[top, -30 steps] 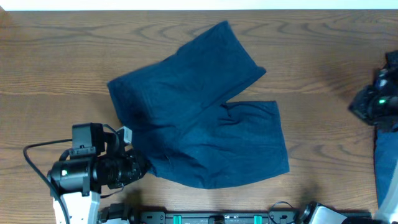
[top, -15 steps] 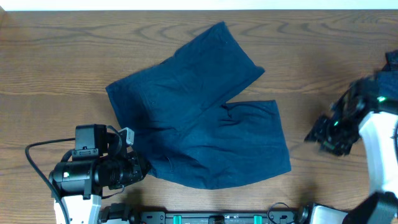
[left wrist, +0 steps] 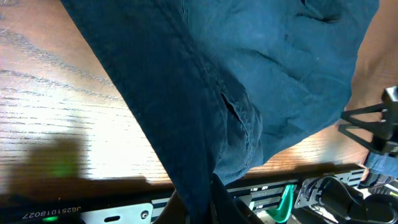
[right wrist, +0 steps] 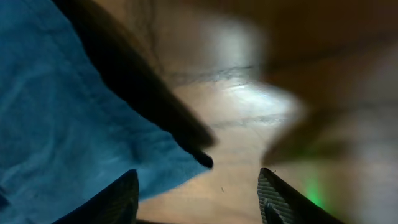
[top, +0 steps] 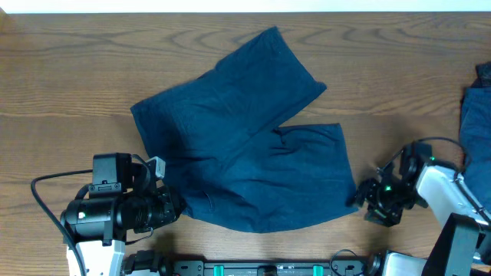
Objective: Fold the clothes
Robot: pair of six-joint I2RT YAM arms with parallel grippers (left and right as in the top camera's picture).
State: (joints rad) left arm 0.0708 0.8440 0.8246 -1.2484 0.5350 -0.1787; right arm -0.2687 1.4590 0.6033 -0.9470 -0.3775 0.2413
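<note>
My left gripper next lifts the held edge outward over the far leg's near end (top: pixel 170 136) (left wrist: pixel 127 37), which lies flat, then lowers the fabric there and releases it.
The clothes (top: pixel 245 146) are dark navy shorts lying spread on the wooden table, one leg pointing to the back and the other to the right. My left gripper (top: pixel 178 207) is at their front left edge, shut on the fabric. In the left wrist view the cloth (left wrist: pixel 249 62) runs down into the closed jaws of the left gripper (left wrist: pixel 208 205). My right gripper (top: pixel 357 198) sits low at the front right corner of the right leg. In the right wrist view the right gripper (right wrist: pixel 199 190) is open, with that corner (right wrist: pixel 56 124) reaching in between the fingers and bare wood beside it.
A brighter blue fabric heap (top: pixel 476 115) lies at the table's right edge, behind the right arm. A black rail with green clips (top: pixel 268 268) runs along the front edge. Bare wood (top: pixel 69 84) lies left of and behind the shorts.
My right arm has swung from the far right edge forward and left to the shorts' front right corner, and its jaws have opened. The left gripper kept its hold and barely moved.
</note>
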